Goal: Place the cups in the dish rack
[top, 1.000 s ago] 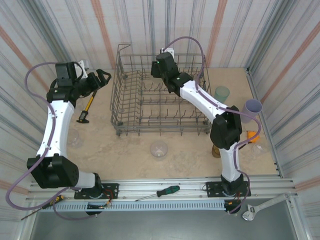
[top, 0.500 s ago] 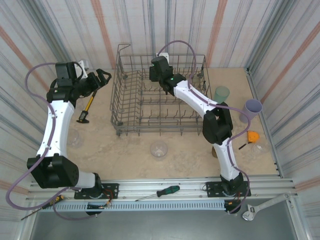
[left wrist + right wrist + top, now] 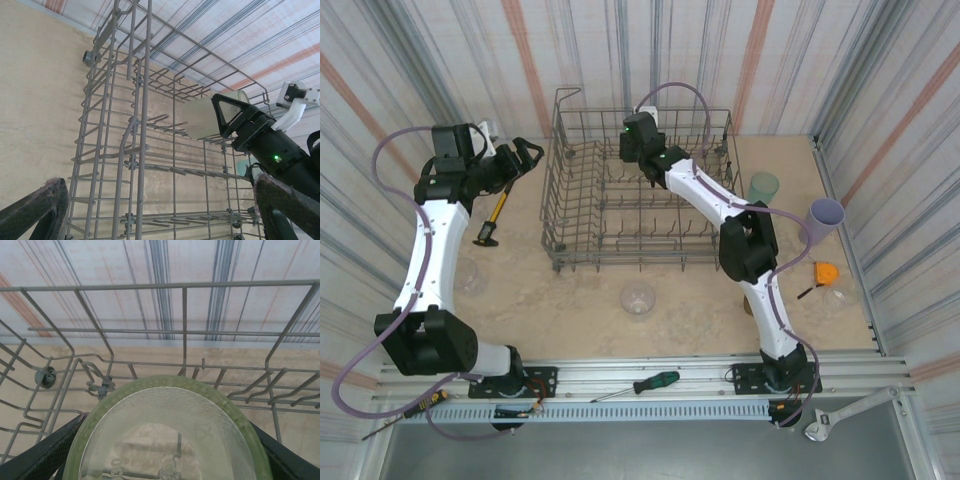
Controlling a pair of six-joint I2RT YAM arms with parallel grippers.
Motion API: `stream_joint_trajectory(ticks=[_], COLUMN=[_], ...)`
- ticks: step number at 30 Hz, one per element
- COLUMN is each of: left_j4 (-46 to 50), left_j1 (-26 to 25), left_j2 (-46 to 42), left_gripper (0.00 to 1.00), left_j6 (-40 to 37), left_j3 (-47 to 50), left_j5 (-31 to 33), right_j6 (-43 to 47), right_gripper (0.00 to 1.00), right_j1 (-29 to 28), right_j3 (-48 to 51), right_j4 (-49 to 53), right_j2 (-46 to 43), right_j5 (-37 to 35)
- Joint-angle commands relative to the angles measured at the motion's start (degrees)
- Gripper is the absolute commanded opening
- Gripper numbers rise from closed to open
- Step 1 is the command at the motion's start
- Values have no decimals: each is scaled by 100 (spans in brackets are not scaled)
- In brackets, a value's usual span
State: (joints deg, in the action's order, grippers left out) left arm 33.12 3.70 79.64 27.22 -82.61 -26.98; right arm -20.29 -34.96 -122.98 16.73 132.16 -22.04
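The pale yellow-green cup (image 3: 165, 435) still hangs above the wires near the rack's back side, so the robot will next lower its right gripper toward them and release the cup there.
My right gripper (image 3: 638, 150) is inside the dish rack (image 3: 552, 205), near its back wall. It is shut on a pale yellow-green cup (image 3: 165, 435), and dark fingers (image 3: 42, 455) flank the cup's rim. The left wrist view shows that cup (image 3: 205, 117) held upside down above the rack's tines (image 3: 150, 167). My left gripper (image 3: 525, 155) hangs open just left of the rack, with nothing between its fingers (image 3: 35, 210). On the table to the right stand a teal-green cup (image 3: 763, 187) and a lavender cup (image 3: 825, 215). Clear cups sit at the front (image 3: 638, 299), left (image 3: 468, 275) and right (image 3: 840, 295).
A yellow-handled tool (image 3: 495, 212) lies left of the rack under my left arm. A small orange object (image 3: 826, 272) sits by the right clear cup. A green screwdriver (image 3: 645, 384) and a wrench (image 3: 832, 420) lie on the front rail. Striped walls close in the table.
My right arm's elbow has swung left and back, carrying the yellow-green cup slightly deeper into the rack. The left arm has not moved.
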Motion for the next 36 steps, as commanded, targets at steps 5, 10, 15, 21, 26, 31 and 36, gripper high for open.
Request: stream_joint_trajectory(ticks=[5, 10, 15, 21, 26, 31, 36], left_j4=[-83, -82, -94, -93, -94, -98, -109], left_j1=[19, 24, 27, 30, 46, 121, 182], left_j2=[34, 43, 52, 65, 74, 87, 107], left_gripper=[99, 99, 99, 99, 99, 99, 99], left_j6=[46, 72, 74, 77, 81, 114, 152], left_j3=[-45, -45, -45, -28, -28, -18, -3], left_j5=[-119, -140, -158, -155, -145, -151, -158], right_j6=[-51, -69, -105, -250, -364, -438, -467], right_gripper=[45, 49, 57, 73, 89, 98, 99], right_j1=[-10, -10, -6, -2, 0, 2, -15], right_j3=[-390, -415, -420, -445, -449, -453, -455], right_j4=[33, 42, 76, 131, 221, 412, 640], right_j2=[356, 524, 660, 712, 652, 461, 148], right_j5=[175, 217, 249, 328, 364, 367, 356])
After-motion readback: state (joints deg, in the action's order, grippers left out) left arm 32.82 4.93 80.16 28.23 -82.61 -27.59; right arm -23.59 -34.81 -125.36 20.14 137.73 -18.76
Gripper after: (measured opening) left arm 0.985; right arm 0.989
